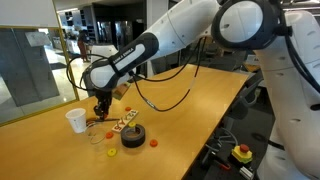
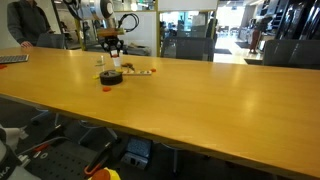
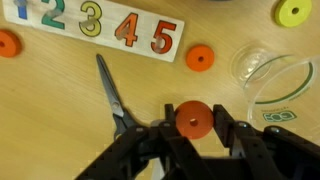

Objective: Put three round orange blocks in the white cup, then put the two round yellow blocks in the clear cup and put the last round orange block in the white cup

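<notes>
My gripper should next move the round orange block it is holding outward over the white cup's opening (image 1: 76,112), then open, because the white cup is farther out.
In the wrist view my gripper (image 3: 192,128) is shut on a round orange block (image 3: 192,119), held between the fingertips a little above the table. Two more orange blocks lie on the table, one at the far left (image 3: 8,43) and one just right of the number card (image 3: 200,58). A yellow block (image 3: 294,12) lies at the top right. The clear cup (image 3: 272,76) stands just right of the gripper. In an exterior view the gripper (image 1: 101,112) hangs between the white cup (image 1: 76,120) and the clear cup (image 1: 95,135); a yellow block (image 1: 111,152) and an orange block (image 1: 153,142) lie nearer the front.
A white card with coloured numbers (image 3: 95,22) lies past the gripper. A large black disc (image 1: 132,135) sits beside the card, and it also shows in an exterior view (image 2: 112,77). A thin dark blade-like shape (image 3: 112,95) lies left of the gripper. The long wooden table (image 2: 200,100) stretches away.
</notes>
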Available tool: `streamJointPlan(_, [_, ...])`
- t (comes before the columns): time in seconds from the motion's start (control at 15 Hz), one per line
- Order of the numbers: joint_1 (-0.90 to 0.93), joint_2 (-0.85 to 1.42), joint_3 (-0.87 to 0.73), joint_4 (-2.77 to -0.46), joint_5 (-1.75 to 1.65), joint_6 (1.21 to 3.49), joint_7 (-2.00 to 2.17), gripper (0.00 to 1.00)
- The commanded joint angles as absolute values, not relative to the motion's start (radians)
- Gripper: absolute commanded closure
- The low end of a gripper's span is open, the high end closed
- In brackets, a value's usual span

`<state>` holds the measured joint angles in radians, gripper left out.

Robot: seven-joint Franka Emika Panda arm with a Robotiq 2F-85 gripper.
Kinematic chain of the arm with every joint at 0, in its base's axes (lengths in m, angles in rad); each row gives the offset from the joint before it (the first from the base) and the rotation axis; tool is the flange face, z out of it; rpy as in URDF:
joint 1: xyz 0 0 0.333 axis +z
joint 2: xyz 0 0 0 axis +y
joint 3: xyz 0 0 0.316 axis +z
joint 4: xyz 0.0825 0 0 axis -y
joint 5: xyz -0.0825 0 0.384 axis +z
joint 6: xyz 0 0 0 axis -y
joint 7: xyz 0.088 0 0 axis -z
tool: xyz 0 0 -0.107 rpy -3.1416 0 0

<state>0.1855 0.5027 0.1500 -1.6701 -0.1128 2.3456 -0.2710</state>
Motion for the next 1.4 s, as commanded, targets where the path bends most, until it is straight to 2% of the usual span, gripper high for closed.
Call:
streamJointPlan(0.0, [0.221,0.642,0.153,-1.431,-0.129,2.252,-0.247,0.78])
streamJointPlan(1.33, [0.285,0.974,0.149,-0.875,-0.111,2.172,-0.259,0.78])
